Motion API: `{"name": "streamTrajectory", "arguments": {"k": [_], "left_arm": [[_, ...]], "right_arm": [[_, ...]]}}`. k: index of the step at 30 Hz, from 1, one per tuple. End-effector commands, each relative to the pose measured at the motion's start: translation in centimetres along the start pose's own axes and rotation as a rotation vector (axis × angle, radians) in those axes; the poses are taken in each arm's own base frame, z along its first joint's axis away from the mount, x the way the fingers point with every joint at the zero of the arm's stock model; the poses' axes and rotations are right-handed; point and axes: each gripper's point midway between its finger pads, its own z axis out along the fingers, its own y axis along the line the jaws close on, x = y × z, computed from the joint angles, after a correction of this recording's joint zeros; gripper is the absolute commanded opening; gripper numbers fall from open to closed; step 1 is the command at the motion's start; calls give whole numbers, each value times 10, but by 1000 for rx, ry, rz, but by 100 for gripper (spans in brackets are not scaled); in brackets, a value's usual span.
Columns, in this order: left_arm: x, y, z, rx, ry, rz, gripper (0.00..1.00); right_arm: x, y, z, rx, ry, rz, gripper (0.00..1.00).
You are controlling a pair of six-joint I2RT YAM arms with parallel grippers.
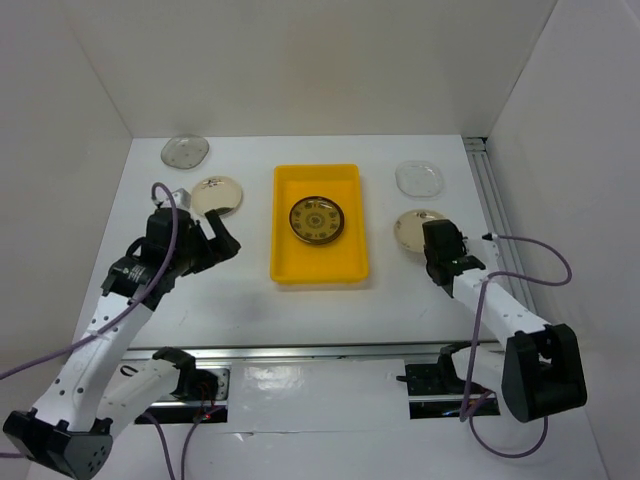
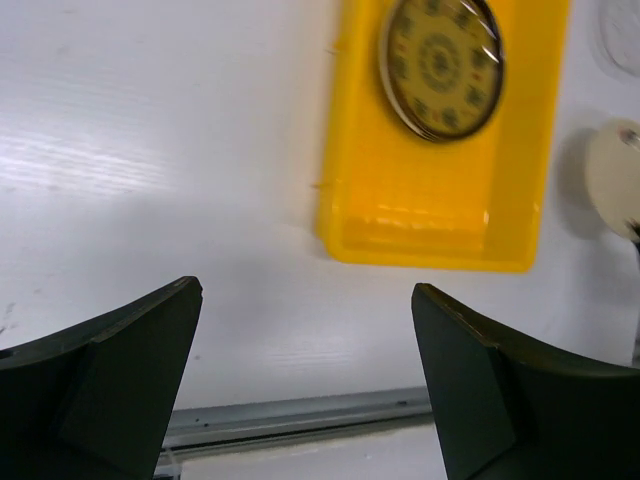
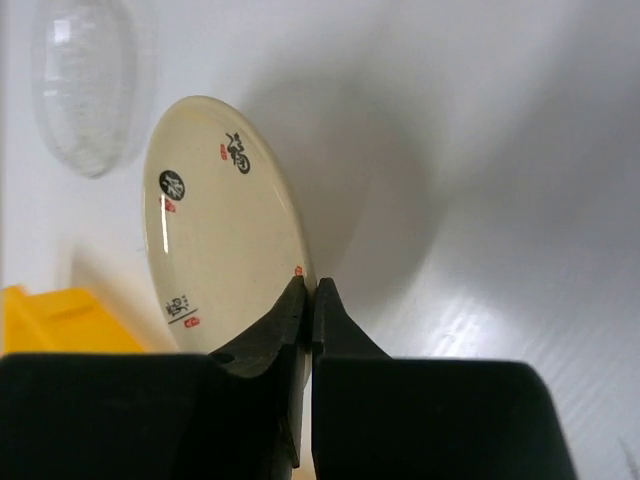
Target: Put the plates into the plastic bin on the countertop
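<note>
The dark plate (image 1: 317, 220) has a clear top, so my right gripper will next lift over the bin's side, to the left in the top view, and then lower onto that plate.
The yellow plastic bin (image 1: 318, 255) stands mid-countertop with a dark plate with yellow pattern (image 1: 318, 219) in it; both show in the left wrist view, the bin (image 2: 430, 220) and the plate (image 2: 440, 65). My right gripper (image 3: 310, 295) is shut on the rim of a cream plate with dark marks (image 3: 215, 225), right of the bin (image 1: 415, 228). My left gripper (image 1: 228, 240) is open and empty, left of the bin, near another cream plate (image 1: 217, 195). A clear glass plate (image 1: 185, 151) lies back left, another (image 1: 419, 178) back right.
White walls enclose the countertop (image 1: 200, 300). A metal rail (image 1: 300, 352) runs along the front edge and another rail (image 1: 490, 190) along the right side. The right arm's cable (image 1: 530, 270) loops beside the right rail.
</note>
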Motion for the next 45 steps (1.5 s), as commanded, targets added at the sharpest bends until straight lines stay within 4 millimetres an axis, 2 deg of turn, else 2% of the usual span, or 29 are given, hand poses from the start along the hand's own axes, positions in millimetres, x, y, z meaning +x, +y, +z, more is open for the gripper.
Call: {"name": "streamTrajectory", "arguments": {"k": [1,4,5,8,9,10,11,12,13,14,15,17,18,19,21,23,25,26,29,30,31,33,34,37,38,40,41,42,45], "left_arm": [[-21,33,-12,-164,-61,-88,100],[-29,46,-5,-218,-64,-134,100],[-29,50,-3,-233,-61,-143,100],[-30,49,9,-234,-40,-150,100],[-40,48,11,-227,-65,-159,100],[-40,48,19,-222,-46,-170,100],[-47,48,21,-217,-57,-184,100],[-50,50,26,-216,-53,-194,100],[-59,43,30,-176,-62,-204,100],[-65,41,34,-162,-64,-215,100],[-71,49,45,-177,-54,-241,100],[-83,52,57,-155,-59,-266,100],[-90,69,69,-180,-45,-309,100],[-95,67,74,-140,-34,-327,100],[-100,85,86,-146,-19,-385,100],[-98,89,104,-133,25,-405,100],[-110,101,115,-117,4,-429,100],[-101,109,129,-109,52,-454,100],[-98,132,152,-84,80,-521,100],[-96,127,158,-12,113,-536,100],[-86,137,174,-7,152,-571,100],[-89,141,186,3,156,-571,98],[-84,145,195,-15,171,-549,98],[-91,145,205,-16,167,-524,99],[-87,145,211,-26,179,-522,99],[-93,148,214,-38,163,-505,99],[-85,149,218,-55,185,-508,99],[-86,150,220,-56,186,-508,99],[-83,156,223,-80,186,-511,99]], "right_arm": [[-32,49,-29,-99,-102,-40,0],[-30,97,-49,-322,-125,-35,0],[-18,109,-59,-405,-99,-107,0],[-4,149,-74,-612,-87,-208,0],[24,154,-68,-645,0,-295,0],[30,176,-76,-701,11,-348,0],[42,184,-75,-728,45,-396,0],[75,185,-69,-755,143,-478,0],[80,200,-72,-789,159,-496,0],[92,204,-73,-805,181,-531,0],[116,198,-65,-795,249,-589,0],[129,211,-69,-828,269,-634,0],[140,211,-73,-839,283,-656,0],[143,216,-72,-853,283,-668,0],[154,222,-84,-883,298,-677,0],[163,223,-81,-873,311,-705,0],[169,220,-71,-837,316,-733,0],[175,219,-72,-834,327,-743,0],[184,214,-62,-801,345,-764,0],[184,211,-61,-792,350,-770,0],[187,209,-58,-785,354,-775,2],[186,211,-59,-792,350,-770,4],[189,210,-62,-798,355,-775,8],[187,214,-67,-816,354,-778,24],[185,218,-76,-837,351,-773,35],[184,223,-89,-883,344,-773,44],[185,225,-98,-916,369,-772,49],[179,234,-117,-977,362,-765,75],[168,244,-155,-1062,341,-765,78]]}}
